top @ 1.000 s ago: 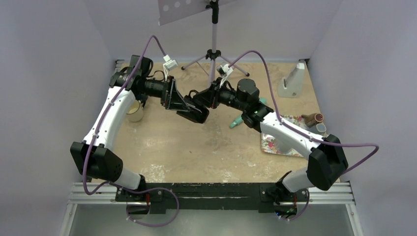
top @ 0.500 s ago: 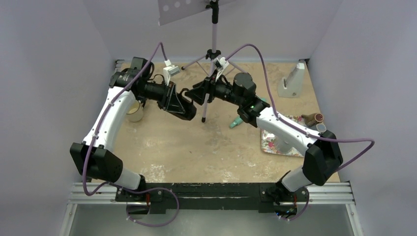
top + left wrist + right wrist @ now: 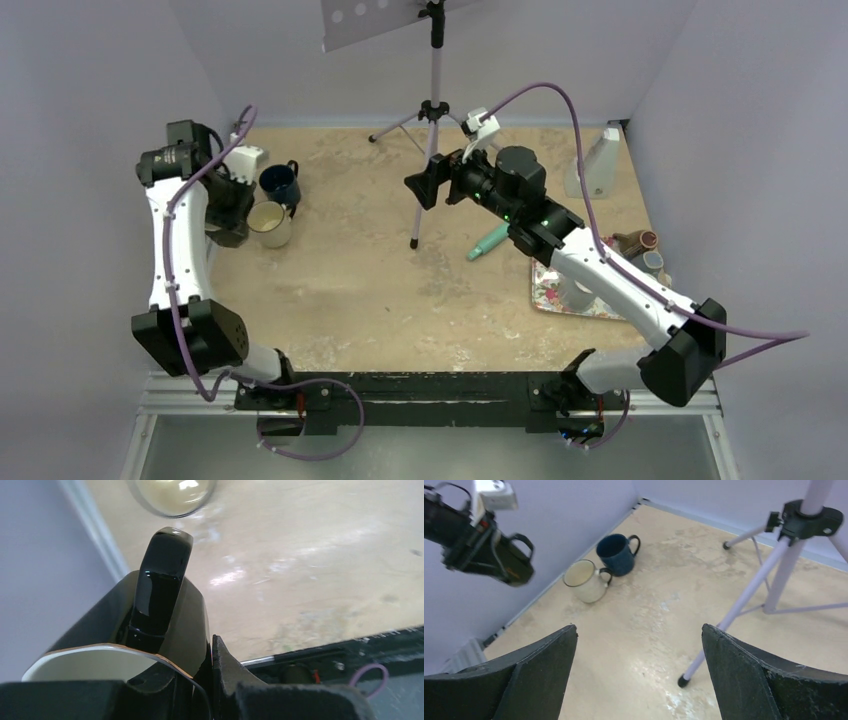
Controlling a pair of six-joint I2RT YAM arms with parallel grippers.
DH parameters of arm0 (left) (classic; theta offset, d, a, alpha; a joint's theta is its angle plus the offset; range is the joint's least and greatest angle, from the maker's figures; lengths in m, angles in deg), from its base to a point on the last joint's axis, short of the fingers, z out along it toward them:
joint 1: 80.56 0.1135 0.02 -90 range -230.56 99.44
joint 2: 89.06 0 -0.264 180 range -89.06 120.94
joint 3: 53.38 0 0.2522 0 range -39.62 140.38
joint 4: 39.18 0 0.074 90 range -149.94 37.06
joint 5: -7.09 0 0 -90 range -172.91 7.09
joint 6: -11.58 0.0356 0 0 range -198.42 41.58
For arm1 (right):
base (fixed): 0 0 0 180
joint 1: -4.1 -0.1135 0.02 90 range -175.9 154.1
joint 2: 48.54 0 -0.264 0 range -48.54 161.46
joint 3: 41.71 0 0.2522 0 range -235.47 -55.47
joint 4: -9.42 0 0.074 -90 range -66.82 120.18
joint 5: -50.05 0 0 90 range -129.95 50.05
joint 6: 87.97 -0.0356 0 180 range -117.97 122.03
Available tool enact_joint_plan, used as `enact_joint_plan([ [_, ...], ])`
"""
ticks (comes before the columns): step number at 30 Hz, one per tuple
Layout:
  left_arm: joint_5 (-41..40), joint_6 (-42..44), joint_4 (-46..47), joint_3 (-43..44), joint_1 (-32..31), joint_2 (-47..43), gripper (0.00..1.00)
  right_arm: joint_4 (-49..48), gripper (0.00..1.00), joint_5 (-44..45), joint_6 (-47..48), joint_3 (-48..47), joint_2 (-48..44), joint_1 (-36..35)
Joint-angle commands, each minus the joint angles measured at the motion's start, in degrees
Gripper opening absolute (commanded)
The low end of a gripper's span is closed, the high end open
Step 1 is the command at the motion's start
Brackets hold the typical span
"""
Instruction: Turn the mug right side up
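The left gripper will next lower the dark mug outward to the table beside the cream and dark blue mugs, because the mug still hangs in the air.
My left gripper [image 3: 207, 645] is shut on the rim wall of a dark mug [image 3: 185, 610] with a white inside and a black handle [image 3: 162, 580]. In the right wrist view the mug [image 3: 514, 562] hangs tilted in the air by the left wall, handle uppermost. From above, the mug [image 3: 228, 212] is at the far left, close to two standing mugs, with the left gripper [image 3: 228, 195] over it. My right gripper [image 3: 425, 185] is open and empty above the table's middle back, its fingers [image 3: 549, 665] wide apart.
A cream mug [image 3: 270, 225] and a dark blue mug [image 3: 278, 183] stand upright at the left. A tripod [image 3: 434, 100] stands at the back centre, one foot [image 3: 682, 681] below my right gripper. A teal object [image 3: 490, 240], a floral tray [image 3: 560, 290] and a white holder [image 3: 592, 165] are on the right.
The two grippers met at the middle; the left shut on the mug, the right opened and let go. The left arm then swung to the far left with the mug; the right drew back.
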Motion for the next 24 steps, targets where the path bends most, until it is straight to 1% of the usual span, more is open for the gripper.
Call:
enact_joint_plan([
  [1, -8.9, 5.0, 5.8, 6.1, 5.5, 6.5, 0.00, 4.4, 0.99, 7.6, 3.9, 1.4, -2.1, 0.0],
  [3, -10.9, 3.5, 6.8, 9.7, 7.2, 11.8, 0.00, 4.4, 0.99, 9.1, 5.0, 1.9, -3.3, 0.0],
  [6, -6.7, 1.4, 7.6, 16.2, 9.7, 19.4, 0.00, 5.4, 0.99, 10.8, 6.2, 2.0, -4.6, 0.0],
  [8, -5.6, 0.6, 7.4, 21.1, 9.9, 25.3, 0.00, 6.3, 0.99, 12.9, 6.5, 2.1, -5.6, 0.0],
  [12, -3.1, -3.2, 4.7, 34.1, 9.8, 37.5, 0.00, 6.9, 0.99, 16.1, 8.0, 2.7, -7.5, 0.0],
  [13, -2.4, -3.9, 4.5, 35.8, 9.7, 39.5, 0.00, 7.1, 0.99, 17.0, 8.4, 2.8, -8.0, 0.0],
  [14, -1.6, -4.1, 4.9, 36.3, 9.4, 40.7, 0.00, 7.2, 0.99, 17.6, 8.6, 2.9, -8.4, 0.0],
  [17, -1.4, -2.7, 7.8, 33.7, 7.1, 41.8, 0.00, 7.3, 0.99, 19.6, 9.2, 3.6, -9.5, 0.2],
  [20, -4.8, -1.5, 8.1, 32.7, 4.3, 44.7, 0.00, 9.0, 0.99, 21.4, 10.4, 4.5, -9.8, 1.2],
  [24, -5.3, -2.0, 9.2, 30.9, 2.7, 46.2, 0.00, 14.3, 0.99, 21.8, 13.7, 5.7, -10.2, 5.5],
])
